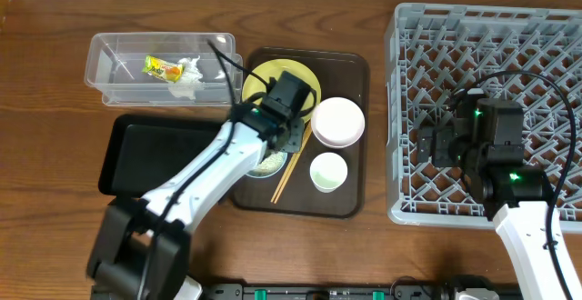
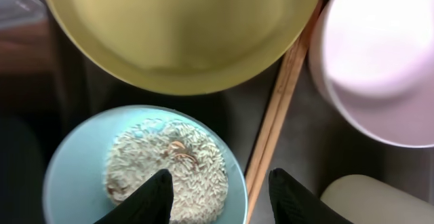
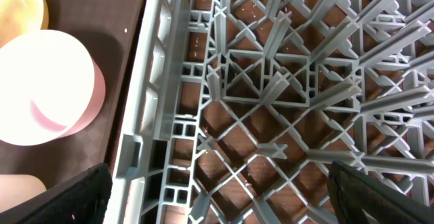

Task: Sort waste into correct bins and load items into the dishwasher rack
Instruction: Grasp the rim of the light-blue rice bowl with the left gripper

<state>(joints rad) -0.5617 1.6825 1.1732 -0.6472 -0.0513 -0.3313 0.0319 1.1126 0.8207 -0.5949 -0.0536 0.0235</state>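
My left gripper moves down next, onto the light blue bowl's rim (image 1: 285,161) (image 2: 237,181) beside the chopsticks, then closes, since that rim is still below the gap between my open fingers.
My left gripper (image 1: 289,141) (image 2: 220,193) is open above the light blue bowl (image 2: 74,163) (image 1: 266,165). It straddles the bowl's right rim and the wooden chopsticks (image 2: 274,115) (image 1: 289,173). The bowl holds white rice (image 2: 169,166). The yellow plate (image 2: 183,27) (image 1: 273,75), white bowl (image 2: 386,61) (image 1: 338,121) and white cup (image 1: 328,172) (image 2: 380,200) sit on the same brown tray. My right gripper (image 1: 436,145) (image 3: 230,197) is open and empty over the left edge of the grey rack (image 1: 546,45) (image 3: 285,81). The clear tub (image 1: 109,64) holds the wrapper (image 1: 162,65) and tissue (image 1: 188,79).
The black tray (image 1: 155,155) lies on the table left of the dark brown serving tray (image 1: 356,73), below the clear tub. The white bowl (image 3: 41,88) also shows in the right wrist view, beside the rack's wall. My left arm reaches across the black tray's right end.
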